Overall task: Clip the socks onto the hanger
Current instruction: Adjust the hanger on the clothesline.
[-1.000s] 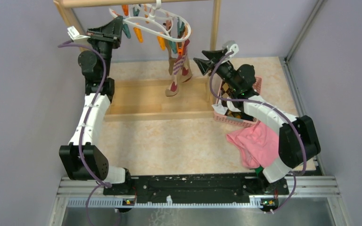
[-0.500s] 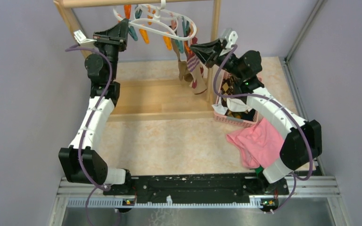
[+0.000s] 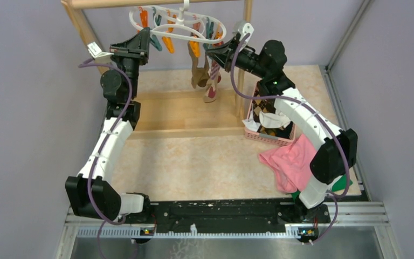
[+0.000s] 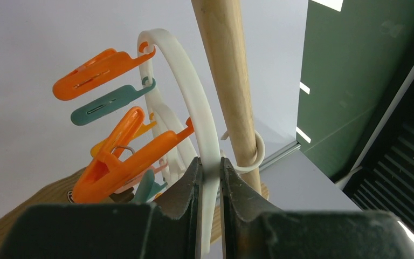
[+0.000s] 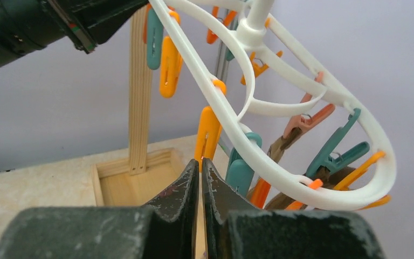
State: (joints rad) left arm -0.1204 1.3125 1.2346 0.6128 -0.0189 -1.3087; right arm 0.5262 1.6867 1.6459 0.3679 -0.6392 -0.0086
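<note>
I should move my left gripper to the right in the top view with the hanger's pinched ring (image 3: 150, 31) (image 4: 211, 168). Then I should open it, because the hanger's hook around the rack's top bar holds the hanger.
The white hanger (image 3: 180, 22) hangs from the wooden rack's top bar, with orange and teal clips round its ring. My left gripper (image 3: 146, 33) is shut on the ring's left end, and the left wrist view shows the white ring (image 4: 194, 102) pinched between its jaws (image 4: 210, 162). An olive-brown sock (image 3: 198, 73) and a tan sock with maroon (image 3: 213, 89) dangle from clips on the right. My right gripper (image 3: 211, 54) is shut beside them. In its wrist view the tips (image 5: 200, 162) sit just below an orange clip (image 5: 207, 132) under the ring (image 5: 191, 48); whether they touch it is unclear.
The wooden rack has a top bar (image 3: 156, 3), a right post (image 3: 242, 65) and a tray-like base (image 3: 178, 116). A pink basket (image 3: 269, 138) on the right holds an argyle sock (image 3: 267, 107) and a white sock (image 3: 273, 120). A pink cloth (image 3: 294, 164) and a green cloth (image 3: 296, 193) lie nearer.
My right gripper has risen and moved left to the hanger's right side, closing from open to shut. The hanger and its socks have swung and tilted. My left gripper has kept its hold.
</note>
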